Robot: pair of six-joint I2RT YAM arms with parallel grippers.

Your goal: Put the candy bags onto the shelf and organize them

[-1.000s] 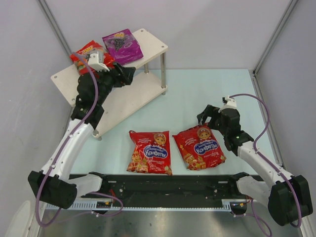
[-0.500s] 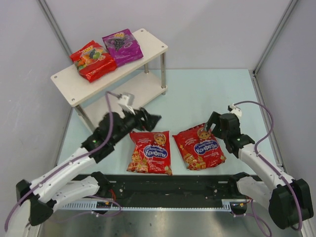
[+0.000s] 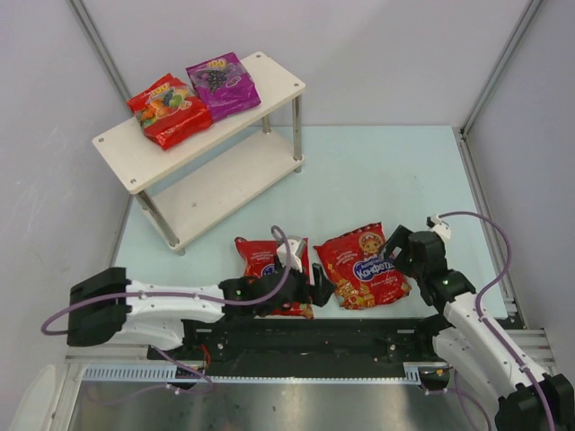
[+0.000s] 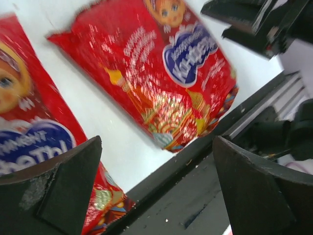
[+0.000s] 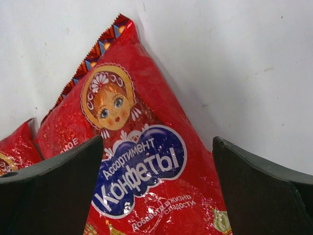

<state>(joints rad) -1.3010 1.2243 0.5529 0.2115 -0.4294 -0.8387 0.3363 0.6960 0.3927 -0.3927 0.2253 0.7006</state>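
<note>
The red bag's side edge (image 3: 398, 270) (image 5: 196, 142) beside the logo is below my right gripper, between the open fingers. I need to lower my right gripper over it next.
Two candy bags lie on the shelf's (image 3: 135, 153) top board: a red fruit-print one (image 3: 169, 109) and a purple one (image 3: 223, 83). Two red bags with blue oval logos lie flat on the table, the left one (image 3: 266, 260) (image 4: 29, 142) partly under my left arm and the right one (image 3: 364, 268) (image 4: 161, 73) (image 5: 142, 166). My left gripper (image 3: 317, 294) (image 4: 156, 196) is open, low over the near rail between their lower corners, holding nothing. My right gripper (image 3: 393, 250) (image 5: 156, 191) is open, straddling the right bag's logo from above, with the jaws apart from the bag.
The black rail (image 3: 359, 337) (image 4: 195, 196) runs along the table's near edge, right under my left gripper. The shelf's lower board (image 3: 225, 184) is bare. Grey walls close in the left, back and right sides. The left bag's corner (image 5: 14, 147) shows in the right wrist view.
My left arm has left the shelf's top board and swung down to the near edge between the two red bags, jaws wider. My right gripper has moved nearer, onto the right bag.
</note>
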